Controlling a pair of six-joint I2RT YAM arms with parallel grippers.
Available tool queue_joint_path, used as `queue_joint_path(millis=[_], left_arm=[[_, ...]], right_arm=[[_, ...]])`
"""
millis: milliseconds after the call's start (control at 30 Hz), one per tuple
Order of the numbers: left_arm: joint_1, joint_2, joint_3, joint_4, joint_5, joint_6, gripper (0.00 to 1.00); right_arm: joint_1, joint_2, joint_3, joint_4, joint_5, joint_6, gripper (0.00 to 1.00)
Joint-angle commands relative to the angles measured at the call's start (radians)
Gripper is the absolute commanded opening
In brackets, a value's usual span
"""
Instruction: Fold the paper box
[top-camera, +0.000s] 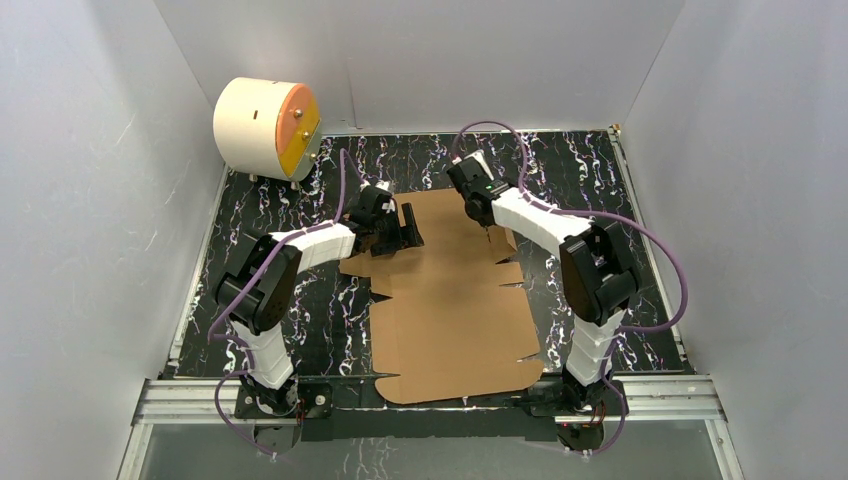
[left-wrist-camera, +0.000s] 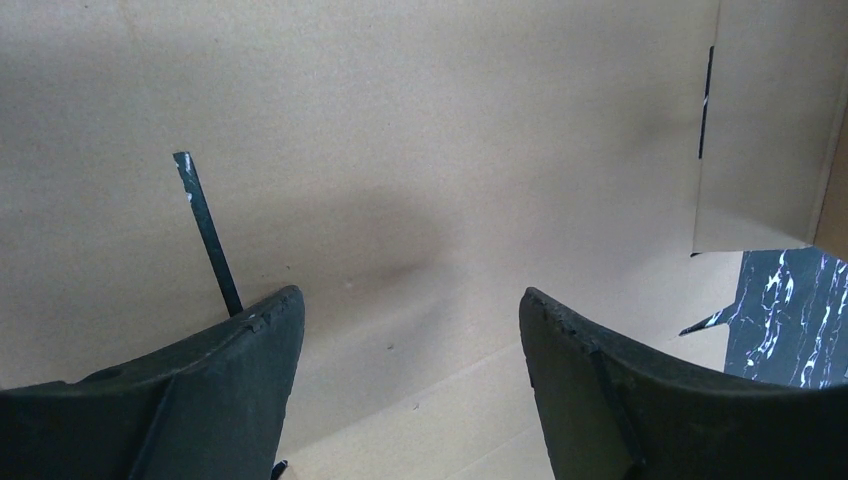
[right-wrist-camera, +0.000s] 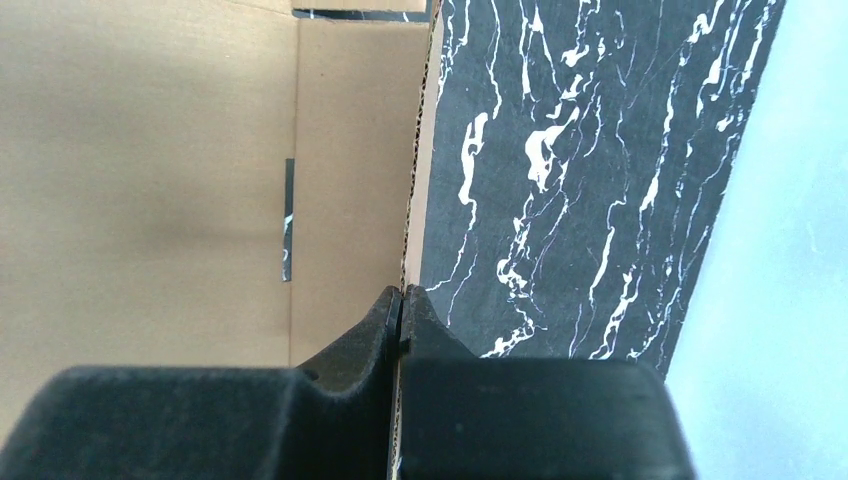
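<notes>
The robot's right gripper will next swing the pinched flap to the left in the top view, bending its crease further, and let go of it, since the middle of the sheet lies that way.
The paper box is a flat brown die-cut cardboard sheet with flaps and slits, lying on the black marbled table. My left gripper hovers open over its far-left flap. In the left wrist view the gripper stands wide with only cardboard below and a narrow slit beside it. At the sheet's far-right edge my right gripper is shut. In the right wrist view the fingertips of that gripper pinch the corrugated edge of the cardboard, which runs upright between them.
A cream cylinder with an orange face rests at the back left corner. White walls enclose the table on three sides. An aluminium rail runs along the near edge by the arm bases.
</notes>
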Motion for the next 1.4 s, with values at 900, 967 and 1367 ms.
queue_joint_path(millis=[900,967,1367], left_arm=[[-0.024,-0.018,-0.110,0.068,0.000,-0.066,0.75],[-0.024,-0.030,-0.098,0.048,0.001,-0.052,0.75],[-0.024,-0.150,-0.045,-0.050,-0.036,0.015,0.77]], right_arm=[[0.211,0.174,0.250,-0.142,0.116,0.117,0.04],[0.211,0.156,0.246,-0.140,0.146,0.107,0.06],[0.088,-0.064,0.059,-0.045,0.034,0.093,0.26]])
